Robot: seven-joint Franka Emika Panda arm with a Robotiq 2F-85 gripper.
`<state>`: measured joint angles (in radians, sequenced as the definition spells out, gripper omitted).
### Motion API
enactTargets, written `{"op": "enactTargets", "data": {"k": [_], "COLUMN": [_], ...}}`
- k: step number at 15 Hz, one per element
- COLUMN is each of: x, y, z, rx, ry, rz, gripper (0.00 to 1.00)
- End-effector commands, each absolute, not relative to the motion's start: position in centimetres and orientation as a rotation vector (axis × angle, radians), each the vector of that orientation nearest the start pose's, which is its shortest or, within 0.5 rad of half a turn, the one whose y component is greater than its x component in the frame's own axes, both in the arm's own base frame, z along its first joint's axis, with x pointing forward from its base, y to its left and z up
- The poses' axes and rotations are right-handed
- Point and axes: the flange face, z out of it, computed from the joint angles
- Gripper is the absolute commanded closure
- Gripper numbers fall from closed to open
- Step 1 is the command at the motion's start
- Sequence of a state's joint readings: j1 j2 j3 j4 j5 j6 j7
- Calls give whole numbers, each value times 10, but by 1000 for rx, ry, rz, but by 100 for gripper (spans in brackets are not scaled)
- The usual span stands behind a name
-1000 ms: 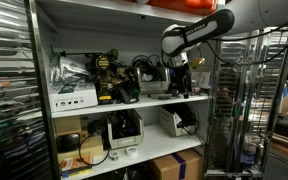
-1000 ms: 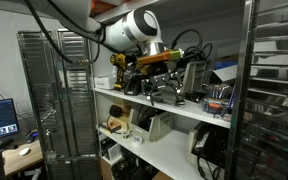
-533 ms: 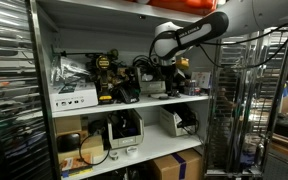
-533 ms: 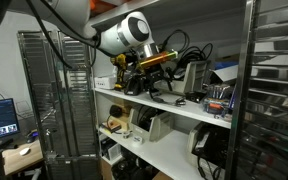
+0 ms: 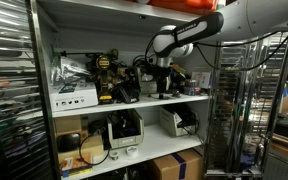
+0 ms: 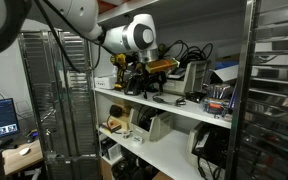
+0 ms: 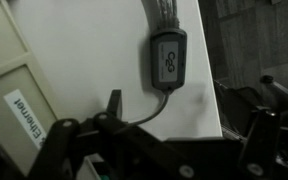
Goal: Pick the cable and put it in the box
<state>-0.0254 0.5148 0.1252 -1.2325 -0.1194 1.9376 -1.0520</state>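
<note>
My gripper is wide open and will next move down and toward the top of the wrist view onto the small black oval adapter [image 7: 168,58], since the adapter lies beyond the fingers there.
In the wrist view a thin grey cable [image 7: 162,100] runs over the white shelf board from a small grey C2G adapter [image 7: 168,58] down under my gripper [image 7: 184,118]. The gripper's two dark fingers stand wide apart, open and empty, above the cable. A white box with a printed label [image 7: 16,95] lies at the left edge. In both exterior views the gripper [image 5: 162,72] [image 6: 146,82] hangs over the upper shelf among dark cables [image 5: 144,64] and gear. The full tangle of the cable cannot be made out.
The upper shelf [image 5: 134,101] carries a white box [image 5: 72,98], yellow-black power tools [image 5: 108,70] and grey devices [image 6: 194,76]. Lower shelves hold bins [image 5: 176,122] and cardboard cartons [image 5: 174,166]. Wire racks [image 5: 6,90] [image 6: 44,90] stand beside the shelf unit.
The arm has swung sideways along the upper shelf, carrying the gripper from near the shelf's end toward its middle. The gripper has stayed empty.
</note>
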Motion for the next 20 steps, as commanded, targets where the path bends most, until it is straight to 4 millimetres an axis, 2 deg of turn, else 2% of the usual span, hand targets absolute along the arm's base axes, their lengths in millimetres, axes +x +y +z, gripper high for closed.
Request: {"op": "enactTargets", "data": {"k": [1, 5, 14, 15, 16, 20], "x": [729, 727, 739, 739, 740, 736], "y": [34, 22, 9, 8, 8, 12], "z": [501, 495, 480, 478, 477, 487], "rx": [-2495, -2416, -2491, -2496, -2502, -2521], "ry": [-1922, -1988, -2003, -2007, -2014, -2033], "rz": [-250, -151, -124, -116, -113, -89], "gripper": [0, 0, 0, 25, 26, 57]}}
